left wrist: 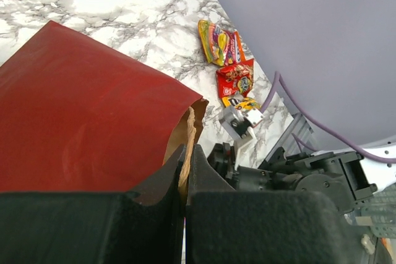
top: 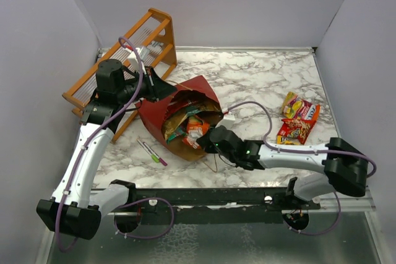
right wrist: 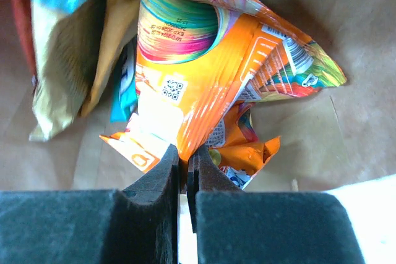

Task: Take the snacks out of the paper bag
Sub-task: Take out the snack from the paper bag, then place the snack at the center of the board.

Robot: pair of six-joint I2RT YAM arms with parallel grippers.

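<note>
The marble is bare outward of my right gripper, beyond the loose snacks. My right gripper should move from the bag (top: 198, 88) next, then outward past those snacks to let go of the packet.
The dark red paper bag (top: 198, 88) lies on its side with its brown mouth facing the near edge. My left gripper (top: 168, 91) is shut on the bag's upper handle, and the brown twisted paper runs between its fingers (left wrist: 185, 153). Several snacks (top: 185, 125) lie inside the mouth. My right gripper (top: 202, 135) reaches into the mouth and is shut (right wrist: 187, 153) on the lower edge of an orange snack packet (right wrist: 204, 72). A gold packet (right wrist: 62, 60), a teal one (right wrist: 124, 85) and a red packet (right wrist: 250, 153) lie around it. More snacks (top: 299, 119) lie on the marble at the right.
An orange wooden rack (top: 124, 60) stands at the back left, behind my left arm. A green and a pink marker (top: 151, 151) lie on the marble just left of the bag's mouth. Grey walls close in the table on three sides.
</note>
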